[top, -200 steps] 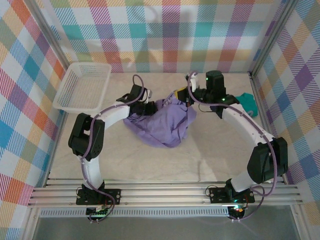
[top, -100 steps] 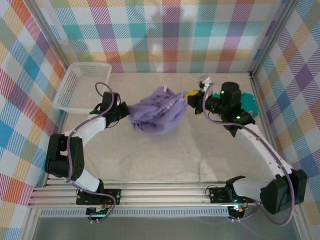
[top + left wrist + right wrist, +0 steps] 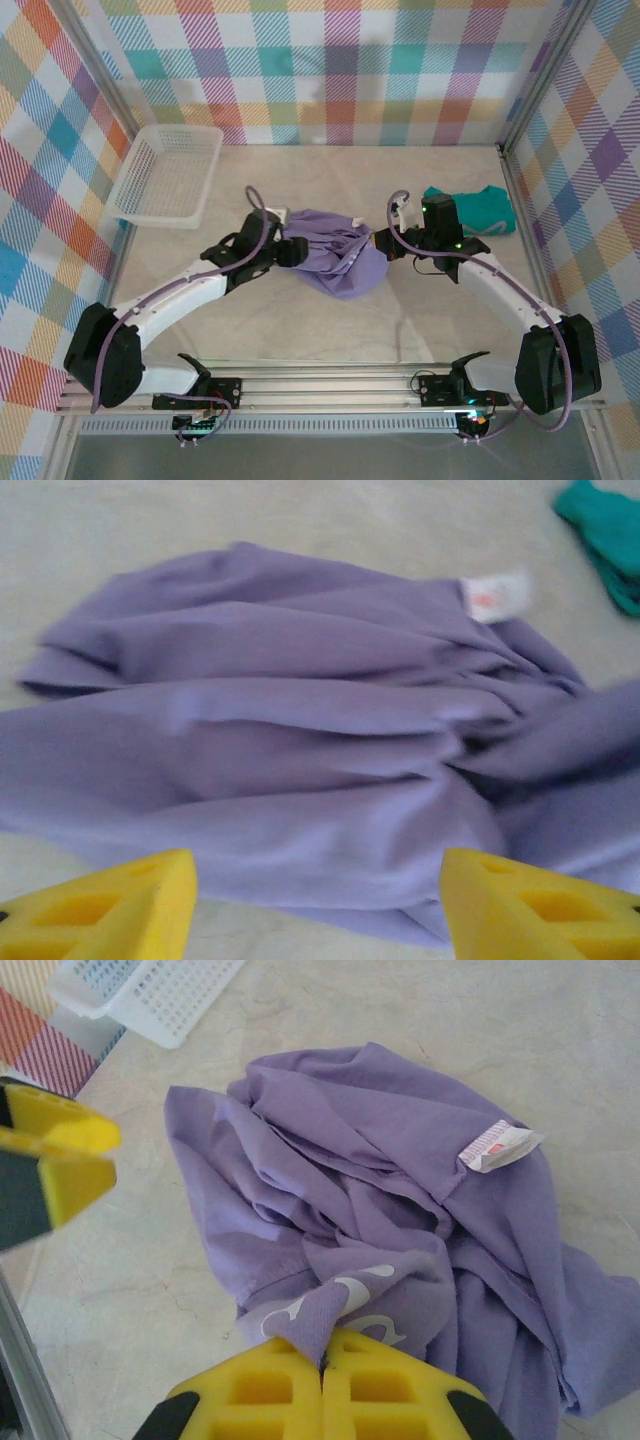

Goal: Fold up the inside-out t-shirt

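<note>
The robot's right gripper next needs to raise the printed fold toward the teal garment, then lower it toward the table and let go of it, because the shirt (image 3: 300, 750) lies crumpled.
The lavender t-shirt (image 3: 335, 262) lies crumpled in a heap at the middle of the table, with a white tag (image 3: 500, 1147) showing on its upper side. My right gripper (image 3: 322, 1365) is shut on a fold of the shirt that carries part of the white print (image 3: 350, 1290); it sits at the heap's right edge (image 3: 381, 243). My left gripper (image 3: 291, 250) is at the heap's left edge. In the left wrist view its yellow fingers (image 3: 100, 912) stand wide apart, and the shirt (image 3: 300, 750) lies just ahead of them, not gripped.
A teal garment (image 3: 470, 210) lies at the back right, behind the right arm. A white mesh basket (image 3: 165, 175) stands at the back left. Plaid walls close in the table on three sides.
The shirt has come down from the back of the table toward the middle and bunched tighter. Both grippers moved nearer with it. The left gripper now stands open.
</note>
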You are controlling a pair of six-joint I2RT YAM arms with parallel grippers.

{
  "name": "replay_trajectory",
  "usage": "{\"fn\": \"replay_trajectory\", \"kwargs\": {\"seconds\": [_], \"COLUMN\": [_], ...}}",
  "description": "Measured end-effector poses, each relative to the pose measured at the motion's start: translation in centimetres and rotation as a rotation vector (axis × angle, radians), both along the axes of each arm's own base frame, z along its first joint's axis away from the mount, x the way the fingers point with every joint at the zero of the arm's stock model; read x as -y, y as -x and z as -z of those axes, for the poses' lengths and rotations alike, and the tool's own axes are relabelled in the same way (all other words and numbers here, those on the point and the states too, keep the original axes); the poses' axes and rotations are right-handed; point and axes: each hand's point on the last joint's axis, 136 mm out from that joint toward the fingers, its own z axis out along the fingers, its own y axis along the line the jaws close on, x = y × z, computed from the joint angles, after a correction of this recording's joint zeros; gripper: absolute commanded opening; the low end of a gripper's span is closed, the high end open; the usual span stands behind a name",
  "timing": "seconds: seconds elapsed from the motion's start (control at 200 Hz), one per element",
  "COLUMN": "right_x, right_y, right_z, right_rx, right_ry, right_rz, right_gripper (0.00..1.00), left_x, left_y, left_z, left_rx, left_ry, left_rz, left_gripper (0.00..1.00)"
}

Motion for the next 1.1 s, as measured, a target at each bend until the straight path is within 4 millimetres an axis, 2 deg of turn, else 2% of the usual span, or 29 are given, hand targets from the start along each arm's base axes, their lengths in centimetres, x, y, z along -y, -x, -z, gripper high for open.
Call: {"fn": "replay_trajectory", "kwargs": {"seconds": [0.08, 0.185, 0.35, 0.475, 0.565, 0.585, 0.655, 0.745, 0.825, 0.91, 0.95, 1.005, 1.055, 1.1], "right_x": [0.1, 0.2, 0.4, 0.8, 1.0, 1.0, 1.0, 1.3, 1.7, 2.4, 2.6, 2.8, 2.8, 2.6], "right_y": [0.0, 0.0, 0.2, 0.2, 0.2, 0.1, -0.1, -0.3, 0.5, 2.4, 3.0, 3.6, 3.8, 3.6], "right_z": [0.2, 0.3, 0.3, -0.1, -0.8, -1.1, -2.8, -6.6, -10.6, -13.7, -14.3, -13.7, -12.3, -10.4], "right_rx": [-0.011, -0.019, -0.028, -0.015, 0.001, 0.006, 0.042, 0.139, 0.253, 0.359, 0.39, 0.392, 0.364, 0.316], "right_ry": [0.003, 0.006, 0.012, 0.021, 0.023, 0.023, 0.017, 0.001, -0.024, -0.053, -0.062, -0.064, -0.055, -0.043], "right_rz": [0.011, 0.018, 0.03, 0.044, 0.054, 0.056, 0.063, 0.069, 0.073, 0.07, 0.069, 0.068, 0.064, 0.06], "right_gripper": [0.0, 0.0, 0.0, 0.0, 0.0, 0.0, 0.0, 0.0, 0.0, 0.0, 0.0, 0.0, 0.0, 0.0], "left_x": [2.5, 5.0, 6.0, 5.8, 5.6, 5.6, 5.4, 3.6, 0.4, -4.4, -7.0, -9.4, -10.2, -10.1], "left_y": [-0.2, -0.8, -1.2, -1.2, -1.8, -1.9, -2.9, -4.7, -6.9, -8.6, -8.9, -8.9, -8.7, -8.6], "left_z": [0.4, 2.2, 5.9, 7.8, 7.8, 7.7, 6.6, 3.5, -1.4, -7.5, -9.7, -11.4, -11.7, -11.2], "left_rx": [-0.009, -0.044, -0.116, -0.166, -0.174, -0.17, -0.156, -0.113, -0.037, 0.085, 0.142, 0.189, 0.202, 0.186], "left_ry": [-0.039, -0.108, -0.222, -0.289, -0.296, -0.3, -0.273, -0.19, -0.055, 0.126, 0.189, 0.237, 0.266, 0.284], "left_rz": [0.069, 0.131, 0.176, 0.195, 0.182, 0.189, 0.16, 0.092, -0.014, -0.154, -0.216, -0.281, -0.301, -0.303], "left_gripper": [0.63, 0.6, 0.5, 0.21, 0.0, 0.0, 0.0, 0.0, 0.0, 0.0, 0.0, 0.0, 0.0, 0.0]}}
